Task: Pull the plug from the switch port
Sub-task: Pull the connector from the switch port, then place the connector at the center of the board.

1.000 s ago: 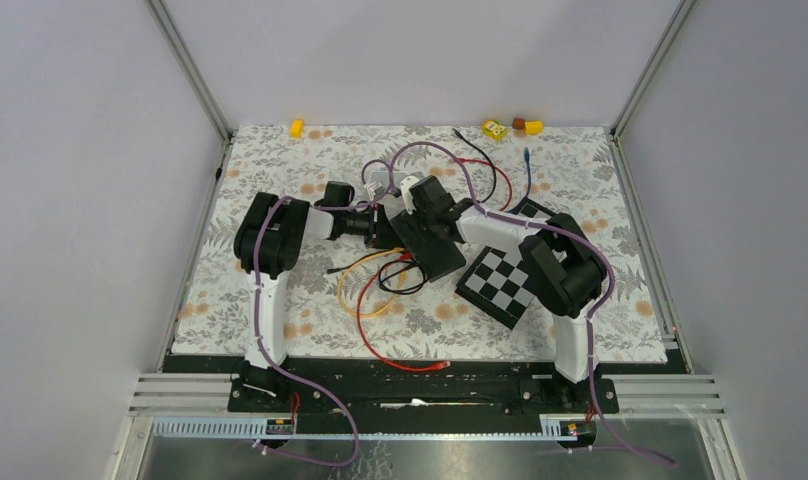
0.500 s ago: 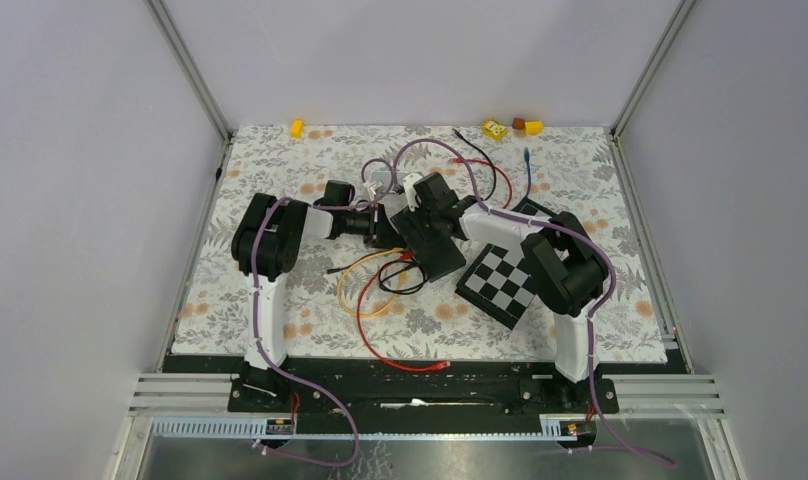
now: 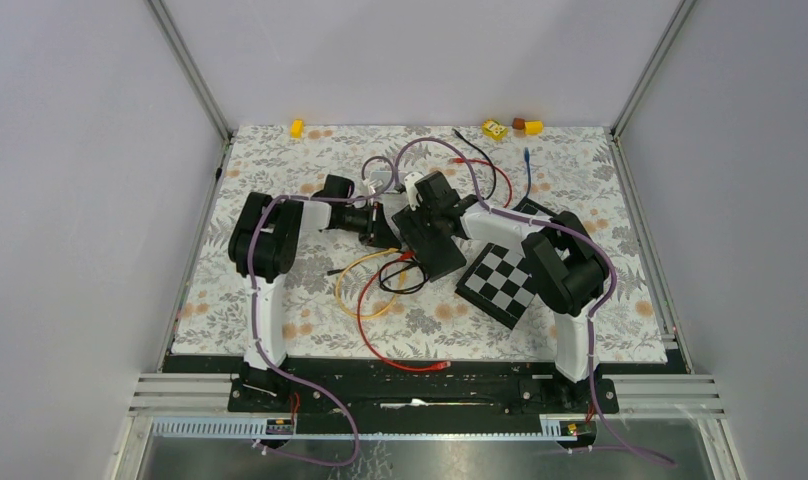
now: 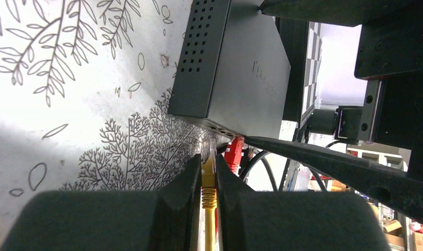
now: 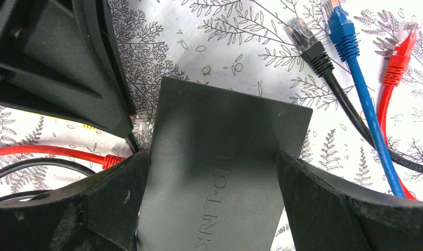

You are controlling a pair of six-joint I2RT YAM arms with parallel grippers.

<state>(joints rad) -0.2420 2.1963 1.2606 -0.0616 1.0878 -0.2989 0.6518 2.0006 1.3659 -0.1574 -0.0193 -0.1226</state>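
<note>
My left gripper will next move up and toward the left in the top view, over bare mat (image 3: pixel 274 174), to let go of the yellow plug, because the plug's clear tip is outside the port.
The black switch (image 3: pixel 438 250) lies mid-table on the floral mat. My right gripper (image 5: pixel 212 157) straddles the switch (image 5: pixel 220 172), with one finger pressed against each long side. My left gripper (image 4: pixel 208 167) is shut on the yellow plug (image 4: pixel 208 183) of the yellow cable. The plug's clear tip (image 5: pixel 140 124) shows outside the casing, just off the switch's port edge (image 4: pixel 220 128). A red plug (image 4: pixel 234 152) sits in the neighbouring port, with black cables beside it. In the top view the left gripper (image 3: pixel 383 230) meets the switch's left side.
Loose black (image 5: pixel 303 36), blue (image 5: pixel 340 26) and red (image 5: pixel 403 49) plugs lie on the mat behind the switch. A checkerboard plate (image 3: pixel 500 280) lies right of it. Yellow, red and black cable loops (image 3: pixel 380 290) trail toward the front. Small yellow pieces (image 3: pixel 495 129) sit at the back edge.
My left arm has drawn slightly back to the left with the yellow plug pinched. The right gripper and the switch have stayed in place.
</note>
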